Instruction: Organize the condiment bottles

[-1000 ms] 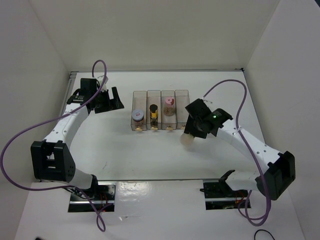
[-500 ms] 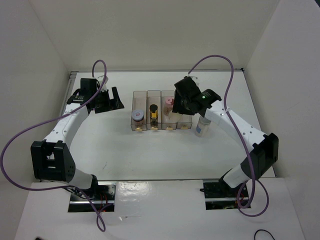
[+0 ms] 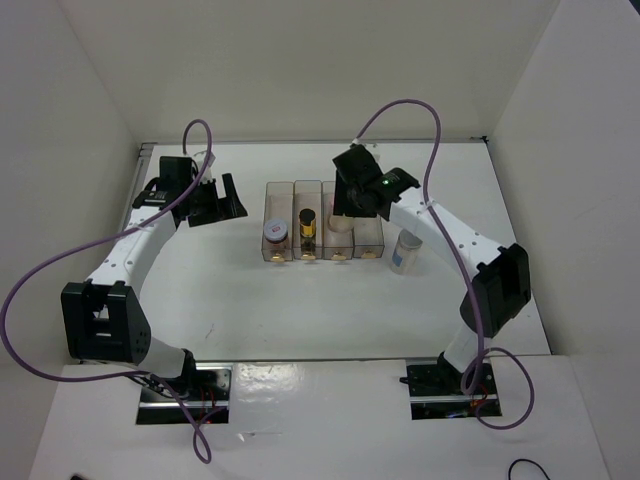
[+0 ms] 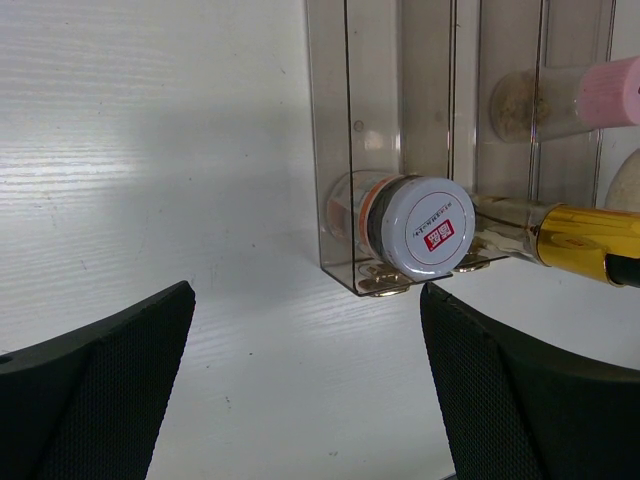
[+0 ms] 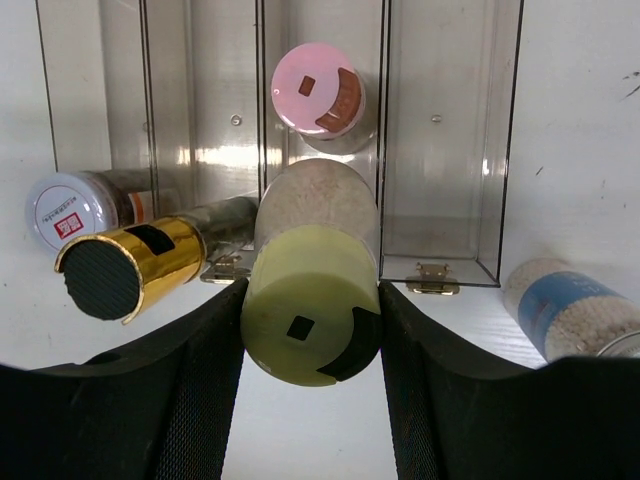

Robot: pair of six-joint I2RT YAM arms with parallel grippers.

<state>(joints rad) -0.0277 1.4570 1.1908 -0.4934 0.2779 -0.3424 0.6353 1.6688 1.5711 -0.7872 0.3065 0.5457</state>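
The pale jar in my right gripper should go down into the near end of the third slot, below the gripper, and be released.
My right gripper is shut on the pale jar with the yellow-green lid. It holds the jar at the near end of the clear tray's third slot, in line with the pink-lid jar deeper in that slot. The white-lid jar lies in the first slot. The dark jar with the gold cap lies in the second. The taller jar stands on the table right of the tray. My left gripper is open and empty, left of the tray.
The clear four-slot tray sits mid-table; its fourth slot holds nothing. White walls enclose the table on the left, back and right. The taller jar stands close to my right finger.
My right gripper has carried the pale jar from the table in front of the tray's right end, back and left to the third slot. The left arm has not moved.
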